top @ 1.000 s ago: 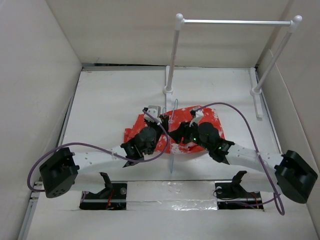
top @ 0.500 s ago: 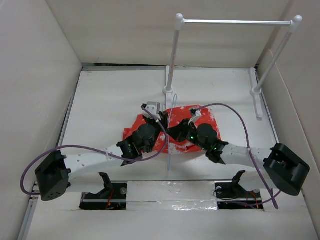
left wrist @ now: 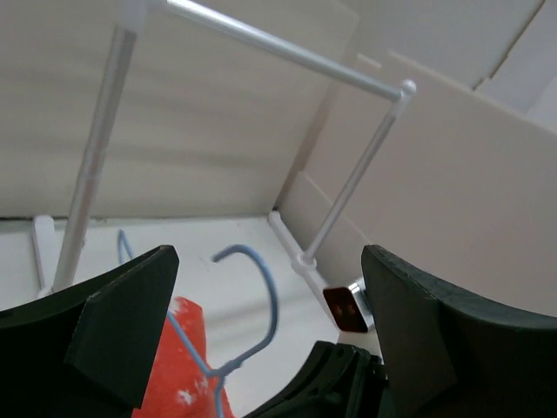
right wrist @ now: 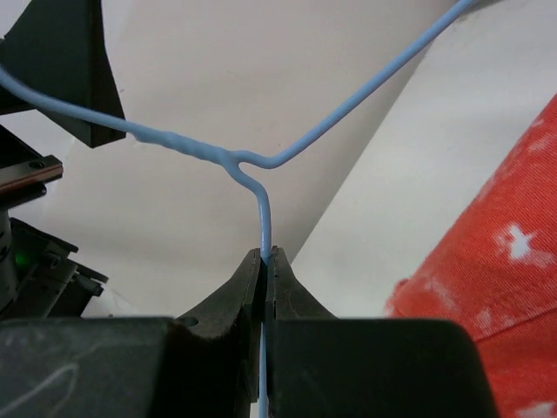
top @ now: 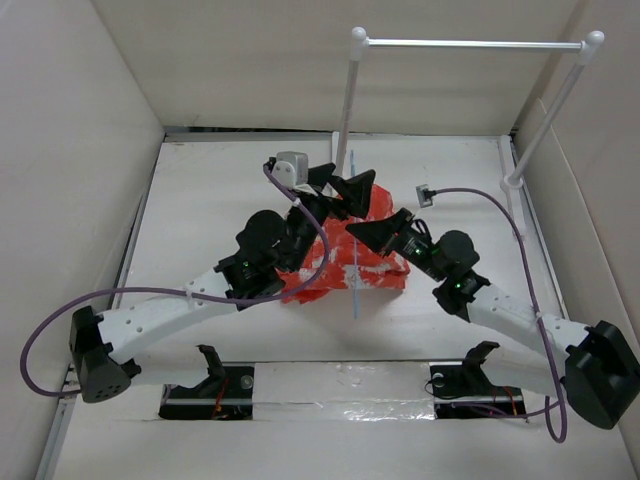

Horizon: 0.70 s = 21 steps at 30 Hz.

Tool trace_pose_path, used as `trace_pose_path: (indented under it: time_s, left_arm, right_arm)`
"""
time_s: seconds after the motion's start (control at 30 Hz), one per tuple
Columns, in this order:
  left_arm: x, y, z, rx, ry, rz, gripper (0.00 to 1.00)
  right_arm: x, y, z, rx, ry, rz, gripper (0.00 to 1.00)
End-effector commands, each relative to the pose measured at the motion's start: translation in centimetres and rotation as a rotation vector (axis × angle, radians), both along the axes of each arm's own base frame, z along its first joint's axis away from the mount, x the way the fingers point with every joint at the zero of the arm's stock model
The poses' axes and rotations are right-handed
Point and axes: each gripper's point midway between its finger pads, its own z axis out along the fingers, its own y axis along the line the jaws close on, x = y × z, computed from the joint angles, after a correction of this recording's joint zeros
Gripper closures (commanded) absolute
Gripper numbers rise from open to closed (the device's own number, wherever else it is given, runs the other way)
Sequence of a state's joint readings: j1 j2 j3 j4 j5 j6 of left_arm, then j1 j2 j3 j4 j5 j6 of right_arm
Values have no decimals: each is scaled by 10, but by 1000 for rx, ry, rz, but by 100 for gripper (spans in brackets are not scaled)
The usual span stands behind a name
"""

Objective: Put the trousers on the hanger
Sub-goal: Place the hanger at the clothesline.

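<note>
The hanger's open hook can hang on the bar, so my right gripper needs to lift the hanger up and outward to the middle of the stand's bare top bar [top: 458, 45] next and let go of it there.
The orange-red trousers [top: 330, 268] hang above the middle of the table, between the two arms. The thin blue hanger [top: 355, 305] runs front to back across them, its hook [left wrist: 265, 287] pointing toward the rail stand. My right gripper [top: 358, 228] is shut on the hanger's wire just below the twisted neck [right wrist: 265, 254], with the trousers [right wrist: 496, 287] beside it on the right. My left gripper [top: 340, 183] hovers over the far edge of the trousers with its jaws wide apart and nothing between them. In its wrist view the hanger's hook shows beyond the fingers [left wrist: 113, 322].
A white two-post rail stand [top: 470, 43] rises at the back of the table, its left post [top: 345, 110] close behind the left gripper. Pale walls close in both sides. Purple cables loop from both arms.
The left gripper has opened and risen. The right gripper has shut on the hanger wire. The trousers and the hanger have risen.
</note>
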State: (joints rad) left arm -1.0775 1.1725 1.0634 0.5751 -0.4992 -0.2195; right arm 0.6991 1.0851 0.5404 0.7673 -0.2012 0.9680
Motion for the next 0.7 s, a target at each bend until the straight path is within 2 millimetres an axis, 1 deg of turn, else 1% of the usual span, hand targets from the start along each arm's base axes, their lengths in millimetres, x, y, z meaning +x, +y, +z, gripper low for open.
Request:
trace_pose_path:
  time_s: [0.0, 0.07, 0.13, 0.2, 0.23, 0.27, 0.3, 0.33, 0.37, 0.4, 0.43, 0.47, 0.5, 0.53, 0.57, 0.6, 0.63, 0.67]
  left_arm:
    - [-12, 41, 79, -159, -137, 38, 14]
    - [-19, 60, 95, -199, -170, 64, 12]
    - [-22, 76, 104, -233, -191, 96, 12]
    - [-25, 86, 105, -248, -197, 114, 12]
    - [-24, 91, 103, -251, -190, 135, 13]
    - [-23, 93, 95, -245, -183, 143, 15]
    - [-23, 93, 91, -243, -180, 147, 16]
    - [-22, 94, 86, -247, -177, 152, 17]
    - [-18, 93, 71, -224, -163, 160, 23]
    - [-18, 90, 64, -231, -146, 150, 24]
    - [-13, 88, 54, -215, -131, 150, 25]
    - [-11, 83, 39, -191, -110, 141, 25]
    - [-10, 79, 29, -189, -85, 130, 25]
    - [-9, 75, 16, -160, -60, 125, 25]
    - [-8, 73, 1, -134, -40, 123, 25]
    - [-7, 72, -8, -118, -26, 121, 25]
    - [-7, 72, -17, -114, -3, 126, 25]
    - [-8, 76, -32, -106, 15, 130, 25]
  right_arm:
    - [-5, -22, 74, 141, -160, 15, 100]
    - [-4, -27, 82, 143, -183, 19, 100]
    - [2, -34, 84, 139, -177, 7, 100]
    - [4, -40, 91, 158, -195, 6, 100]
    - [8, -47, 93, 158, -203, 0, 100]
    - [10, -51, 96, 163, -211, -3, 100]
    - [11, -56, 106, 177, -232, -8, 100]
    - [21, -68, 111, 169, -245, -44, 100]
    - [24, -72, 115, 159, -256, -45, 100]
    - [29, -78, 127, 153, -273, -63, 100]
    - [35, -83, 131, 143, -277, -81, 100]
    - [46, -94, 133, 123, -281, -108, 100]
    - [52, -100, 138, 111, -292, -123, 100]
    - [55, -106, 154, 110, -323, -137, 100]
    - [69, -116, 153, 93, -316, -168, 100]
    - [77, -120, 155, 71, -324, -180, 100]
    - [81, -125, 167, 65, -346, -195, 100]
    - [88, -128, 169, 60, -342, -212, 100]
